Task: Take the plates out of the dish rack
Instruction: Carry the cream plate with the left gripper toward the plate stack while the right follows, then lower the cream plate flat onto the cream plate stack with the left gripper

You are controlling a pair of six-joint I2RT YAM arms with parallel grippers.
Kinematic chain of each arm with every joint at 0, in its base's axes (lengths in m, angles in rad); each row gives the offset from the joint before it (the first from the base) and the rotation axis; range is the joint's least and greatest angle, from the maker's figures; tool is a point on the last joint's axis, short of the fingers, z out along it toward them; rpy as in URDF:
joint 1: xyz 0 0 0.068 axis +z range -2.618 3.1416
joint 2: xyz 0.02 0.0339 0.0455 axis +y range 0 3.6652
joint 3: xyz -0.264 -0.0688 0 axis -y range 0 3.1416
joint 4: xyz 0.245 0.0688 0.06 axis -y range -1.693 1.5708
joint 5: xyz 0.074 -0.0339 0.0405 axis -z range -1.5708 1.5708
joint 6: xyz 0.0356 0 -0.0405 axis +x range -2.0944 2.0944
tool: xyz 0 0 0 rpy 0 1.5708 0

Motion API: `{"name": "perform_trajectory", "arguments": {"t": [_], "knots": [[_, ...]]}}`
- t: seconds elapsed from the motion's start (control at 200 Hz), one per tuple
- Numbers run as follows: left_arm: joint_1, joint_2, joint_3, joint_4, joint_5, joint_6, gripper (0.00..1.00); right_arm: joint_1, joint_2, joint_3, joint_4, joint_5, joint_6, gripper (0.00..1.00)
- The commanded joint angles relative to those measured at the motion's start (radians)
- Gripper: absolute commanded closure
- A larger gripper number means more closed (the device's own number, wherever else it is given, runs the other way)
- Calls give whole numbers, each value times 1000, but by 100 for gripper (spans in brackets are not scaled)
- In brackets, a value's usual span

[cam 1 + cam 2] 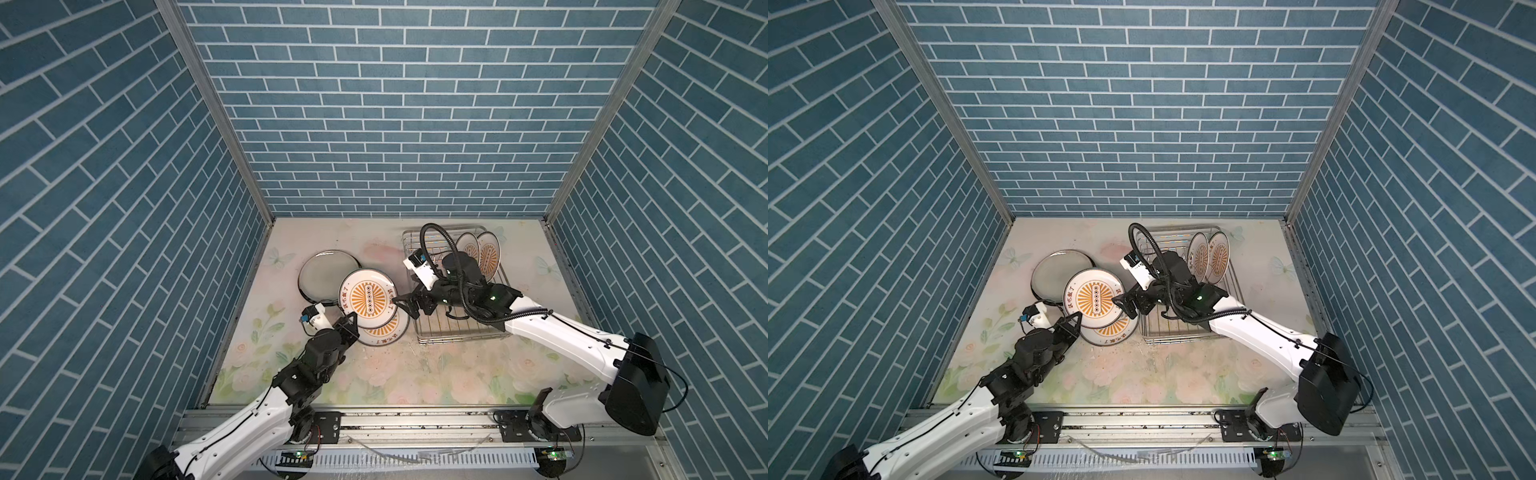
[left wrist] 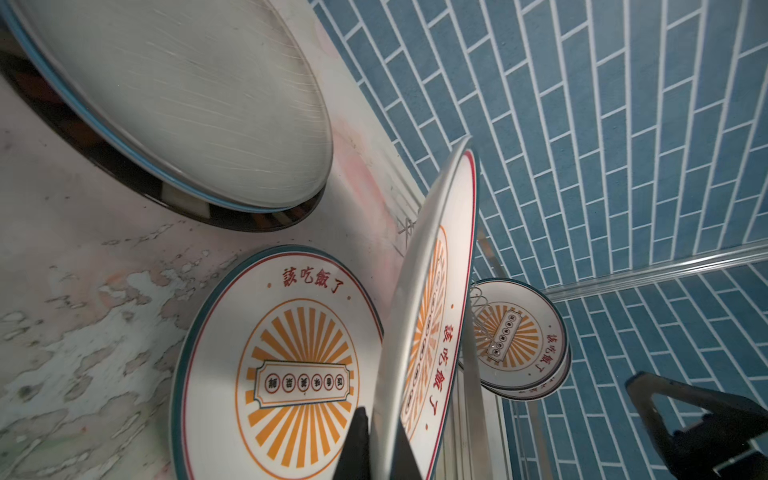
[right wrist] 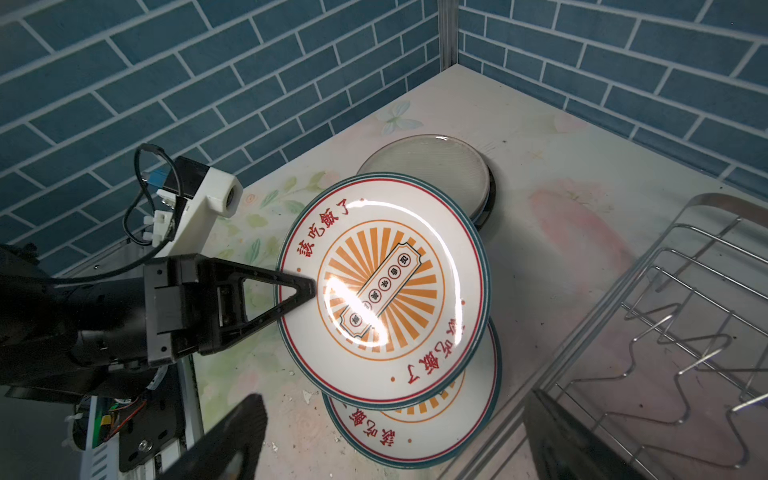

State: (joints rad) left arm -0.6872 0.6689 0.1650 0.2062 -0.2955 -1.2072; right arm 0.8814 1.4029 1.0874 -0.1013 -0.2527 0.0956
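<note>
The left gripper lowers its plate onto the second sunburst plate [image 1: 387, 330] [image 2: 294, 382] next and releases the held plate's rim there, since the second plate lies flat just below it.
My left gripper [image 1: 351, 322] [image 2: 380, 415] is shut on the rim of a white plate with an orange sunburst centre [image 1: 368, 298] [image 3: 382, 286]. It holds that plate tilted above a second sunburst plate [image 1: 384, 332] [image 2: 291, 357] lying flat on the table. My right gripper [image 1: 405, 306] [image 3: 395, 397] stands wide open beside the held plate's right rim, with nothing between its fingers. The silver wire dish rack [image 1: 457, 338] [image 3: 685, 291] lies on the right. Two sunburst plates [image 1: 471, 249] [image 1: 1219, 257] stand upright at its far end.
A grey plate [image 1: 328, 272] [image 3: 432, 166] lies stacked on a larger dark plate on the table behind the held plate, partly under it. Blue brick walls close in the table on three sides. The right arm stretches over the rack's near half.
</note>
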Motion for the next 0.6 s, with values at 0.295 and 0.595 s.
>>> {"name": "perform_trajectory", "arguments": {"t": [0.295,0.595], "knots": [[18,105,5,34,30,-103,100,20,75,76,-53,80,-60,3],[26,162,20,3,93,-162,100,69,156,125,-92,98,-120,4]]}}
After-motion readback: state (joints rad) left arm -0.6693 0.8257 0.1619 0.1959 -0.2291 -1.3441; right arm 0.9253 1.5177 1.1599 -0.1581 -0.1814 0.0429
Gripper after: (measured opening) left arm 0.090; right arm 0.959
